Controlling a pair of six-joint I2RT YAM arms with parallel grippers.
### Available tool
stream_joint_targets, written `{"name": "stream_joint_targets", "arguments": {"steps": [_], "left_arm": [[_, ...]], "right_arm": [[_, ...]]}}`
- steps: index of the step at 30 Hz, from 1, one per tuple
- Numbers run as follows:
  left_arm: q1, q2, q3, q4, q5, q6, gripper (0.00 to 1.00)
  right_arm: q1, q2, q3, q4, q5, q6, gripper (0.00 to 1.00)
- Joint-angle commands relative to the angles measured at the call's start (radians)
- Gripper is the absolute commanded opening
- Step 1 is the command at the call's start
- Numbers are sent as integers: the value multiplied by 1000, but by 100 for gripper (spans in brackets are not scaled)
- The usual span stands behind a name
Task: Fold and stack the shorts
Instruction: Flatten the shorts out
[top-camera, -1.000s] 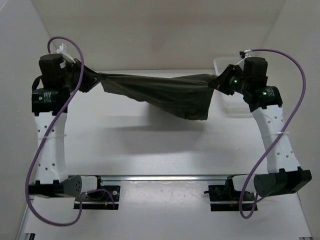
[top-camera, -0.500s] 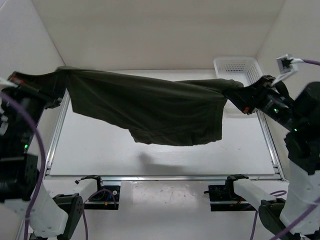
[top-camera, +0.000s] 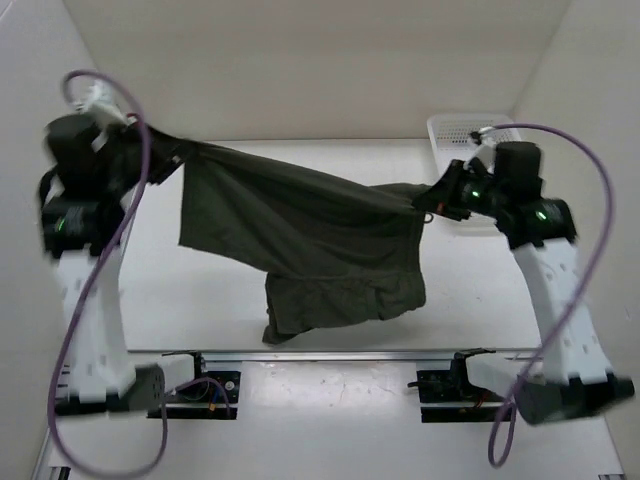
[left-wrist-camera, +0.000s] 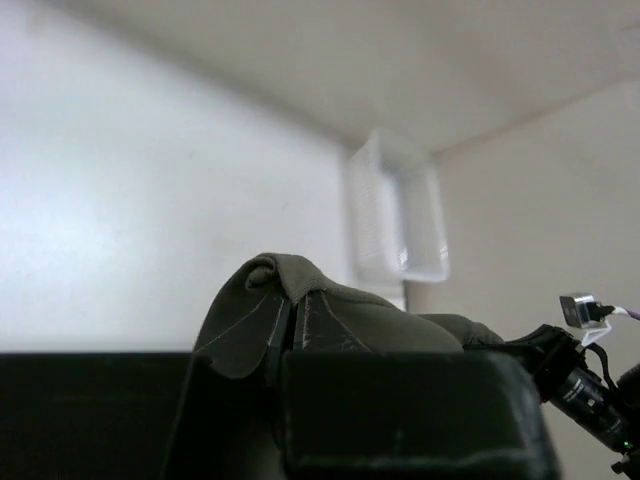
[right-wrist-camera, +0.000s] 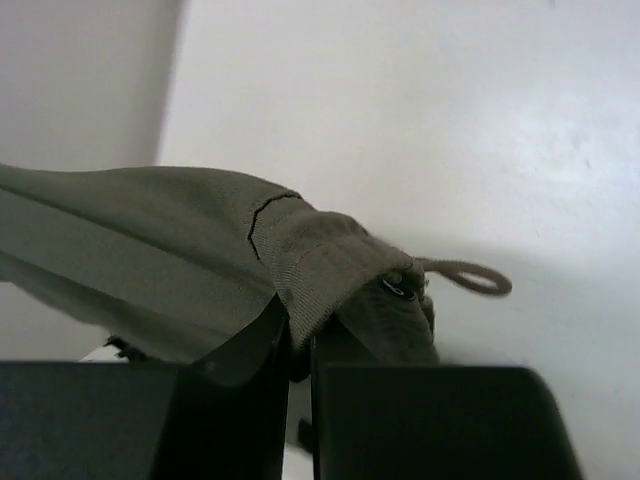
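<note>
The shorts (top-camera: 310, 235) still hang in the air, so next I will move my left gripper down and slightly back and release them while it is still well above the tabletop.
The dark olive-green shorts (top-camera: 310, 235) hang stretched in the air between my two arms, the lower part drooping toward the table's near edge. My left gripper (top-camera: 172, 160) is shut on one end of the fabric, which bunches over its tips in the left wrist view (left-wrist-camera: 290, 315). My right gripper (top-camera: 432, 197) is shut on the ribbed waistband (right-wrist-camera: 310, 260) at the other end. The drawstring loop (right-wrist-camera: 465, 275) dangles beside it.
A white mesh basket (top-camera: 462, 132) stands at the table's back right corner, just behind my right arm; it also shows in the left wrist view (left-wrist-camera: 400, 220). White walls enclose the table on the left, back and right.
Both arms swung out wide and up with the shorts spread, then came back in. The shorts now hang lower and nearer, their bottom edge close to the front rail.
</note>
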Motion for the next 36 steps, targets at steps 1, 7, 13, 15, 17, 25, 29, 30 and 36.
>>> {"name": "stream_joint_targets", "arguments": {"steps": [1,7,13,15,17,25,29,30,36], "left_arm": [[-1,139,-62,38,0,26,11],[-1,285,165,47,38,35,11],[9,288,297,47,58,24,11],[9,224,171,47,58,24,11],[9,167,57,47,37,36,11],[-2,-300,-738,9,-81,7,28],[21,-347,-829,-24,-100,-11,100],[21,-327,-829,-24,-100,-11,100],[-48,-16,-613,36,-135,73,79]], "right_arm": [[5,82,-10,95,108,-36,0],[14,244,223,157,131,-45,0],[14,306,397,166,122,-56,0],[14,286,321,166,122,-56,0],[14,246,200,184,113,-65,0],[33,4,-270,212,3,-74,0],[88,-56,-405,155,-97,-128,20],[118,-56,-421,129,-106,-148,63],[143,-84,-442,-15,162,-167,84]]}}
